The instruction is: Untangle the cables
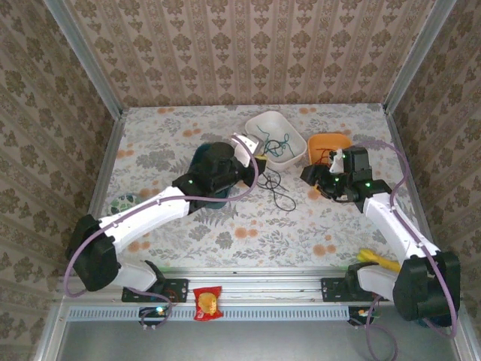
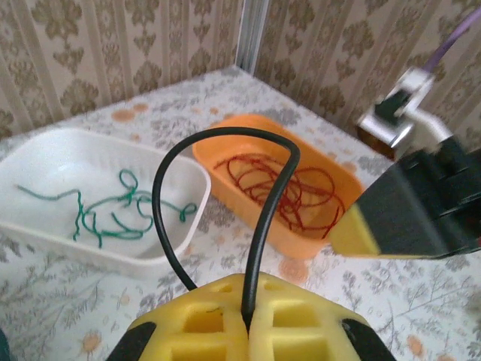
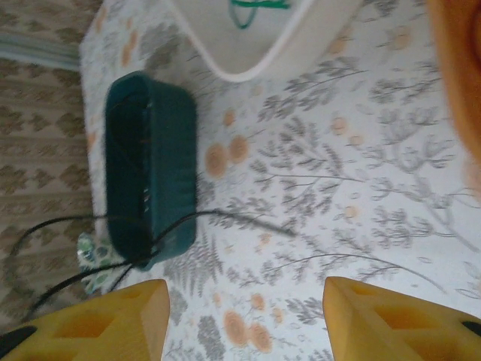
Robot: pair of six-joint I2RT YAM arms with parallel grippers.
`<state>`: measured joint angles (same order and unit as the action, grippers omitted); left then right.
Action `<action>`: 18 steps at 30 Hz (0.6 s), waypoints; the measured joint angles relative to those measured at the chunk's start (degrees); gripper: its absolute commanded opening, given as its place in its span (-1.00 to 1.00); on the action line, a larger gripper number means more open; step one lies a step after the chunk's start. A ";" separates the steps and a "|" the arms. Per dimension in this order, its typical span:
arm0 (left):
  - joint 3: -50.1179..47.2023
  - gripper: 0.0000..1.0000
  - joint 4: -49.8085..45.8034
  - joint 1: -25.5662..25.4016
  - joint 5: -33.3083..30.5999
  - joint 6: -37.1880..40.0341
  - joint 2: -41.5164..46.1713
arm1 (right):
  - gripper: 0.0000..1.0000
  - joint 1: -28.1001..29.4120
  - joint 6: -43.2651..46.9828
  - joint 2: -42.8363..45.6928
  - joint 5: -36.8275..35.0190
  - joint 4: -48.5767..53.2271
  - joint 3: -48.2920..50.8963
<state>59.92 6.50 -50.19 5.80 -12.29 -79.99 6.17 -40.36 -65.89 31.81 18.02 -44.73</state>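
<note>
My left gripper is beside the white bin and should swing away and down over the teal bin (image 1: 216,203) to let go of the black cable, as the white bin holds green.
My left gripper (image 2: 250,320) is shut on a black cable (image 2: 259,226), which rises from between the yellow pads and loops back down. From above, the left gripper (image 1: 259,162) is beside the white bin, and the black cable (image 1: 279,192) trails in loose loops onto the table. A green cable (image 2: 113,210) lies in the white bin (image 2: 45,150). A red cable (image 2: 278,184) is coiled in the orange bin (image 2: 248,188). My right gripper (image 1: 312,177) stands open over bare table, its fingers (image 3: 113,323) wide apart, with the black cable (image 3: 233,218) ahead of it.
A dark teal bin (image 3: 150,165) sits left of centre, partly under the left arm (image 1: 150,210). The white bin (image 1: 276,138) and orange bin (image 1: 329,144) stand at the back. A red packet (image 1: 207,303) lies on the front rail, a yellow object (image 1: 379,261) near the right base.
</note>
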 measured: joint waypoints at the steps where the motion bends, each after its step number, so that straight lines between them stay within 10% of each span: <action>1: -0.46 -1.00 -0.02 -0.02 0.00 -0.22 -0.57 | 0.16 1.01 0.42 0.55 1.60 -0.92 0.28; 18: -2.12 -1.00 -0.57 -1.11 -4.24 -0.68 1.53 | 0.18 11.78 7.39 -2.08 3.15 -5.05 -2.14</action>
<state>57.80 5.93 -51.31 1.56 -12.97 -78.46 17.96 -32.97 -67.96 34.96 12.97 -46.87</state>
